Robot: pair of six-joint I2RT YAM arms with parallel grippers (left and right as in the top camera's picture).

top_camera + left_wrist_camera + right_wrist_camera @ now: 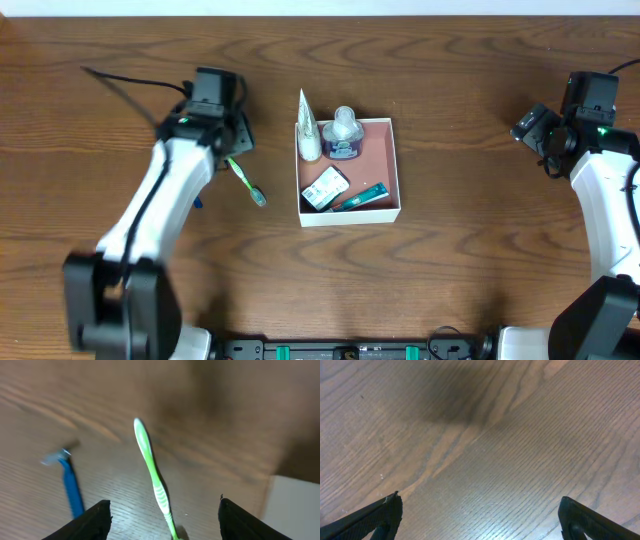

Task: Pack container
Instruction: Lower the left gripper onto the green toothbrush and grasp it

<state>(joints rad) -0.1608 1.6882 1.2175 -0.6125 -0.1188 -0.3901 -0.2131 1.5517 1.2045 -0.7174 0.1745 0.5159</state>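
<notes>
The green toothbrush lies below, lengthwise between the open fingers of my left gripper, so next I should lower them around the ribbed part of the handle (237,169) (161,499) and close.
The container (381,152) is a square white-walled box with a pinkish-brown inside, at the table's middle. It holds a white tube (308,136), a clear bottle (344,132), a small packet (325,187) and a teal and orange tube (362,196). A green toothbrush (246,181) lies on the table left of it. My left gripper (232,145) is part open well above the toothbrush (152,472), which lies untouched on the table. A blue razor (70,485) lies to its left. My right gripper (528,128) is open and empty over bare wood (479,499).
A corner of the container's white wall (295,510) shows at the right of the left wrist view. A black cable (120,85) loops in the air above the table from the left arm. The razor is mostly hidden under the left arm in the overhead view.
</notes>
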